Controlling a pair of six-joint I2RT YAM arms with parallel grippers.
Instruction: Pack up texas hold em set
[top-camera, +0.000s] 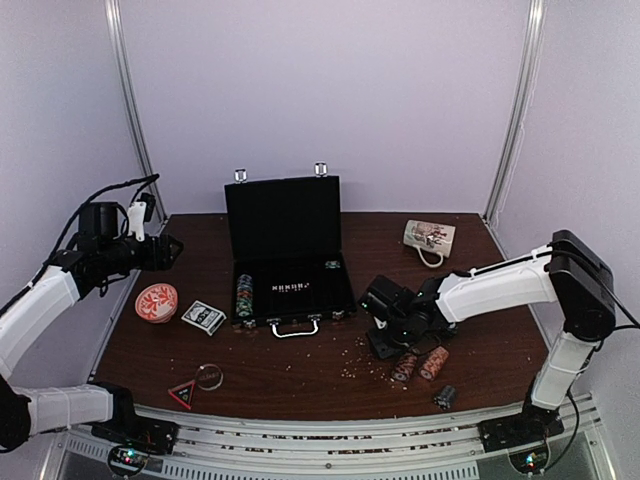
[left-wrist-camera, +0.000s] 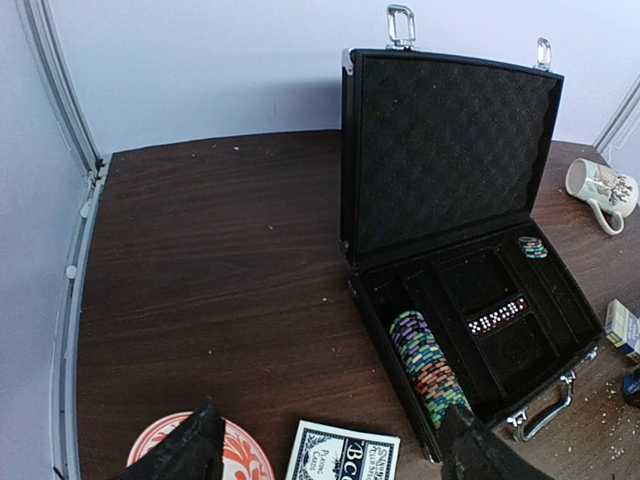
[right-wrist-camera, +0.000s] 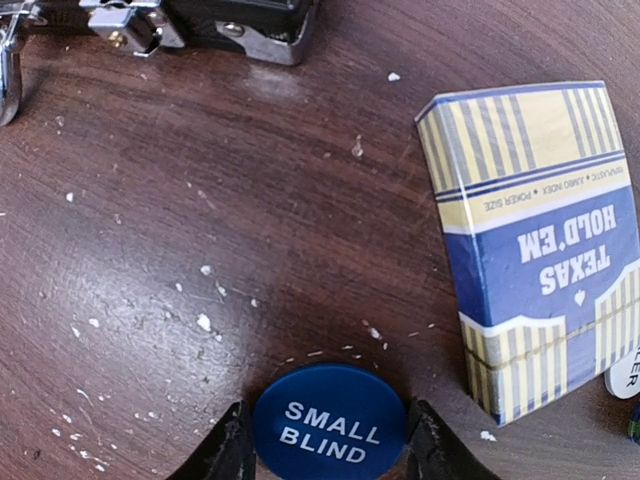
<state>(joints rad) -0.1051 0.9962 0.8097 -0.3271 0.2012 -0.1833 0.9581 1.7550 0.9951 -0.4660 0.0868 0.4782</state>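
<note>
The right gripper lifts the button, crosses over, lowers and releases it next. The empty section of the briefcase between dice (left-wrist-camera: 497, 315) and handle lies left in the top view.
The black briefcase (top-camera: 288, 245) lies open at mid-table, lid up. Inside it a striped chip stack (left-wrist-camera: 430, 365) fills the left slot, with dice (left-wrist-camera: 497, 315) in the middle and a few chips (left-wrist-camera: 532, 246) at the back right. My right gripper (right-wrist-camera: 330, 440) is down on the table in front of the case, its fingers pressed against both edges of a blue "SMALL BLIND" button (right-wrist-camera: 330, 425). A boxed Texas Hold'em deck (right-wrist-camera: 540, 240) lies just to the right of it. My left gripper (left-wrist-camera: 330, 415) hangs open and empty, high above a black-and-white card deck (left-wrist-camera: 340, 455).
An orange-red dish (top-camera: 156, 302) sits left of the case and a white mug (top-camera: 428, 238) lies at the back right. Two chip stacks (top-camera: 418, 365) lie on their sides near the right gripper (top-camera: 385, 335). A red triangle (top-camera: 182, 394) and a ring (top-camera: 209, 377) lie near the front edge. Crumbs dot the tabletop.
</note>
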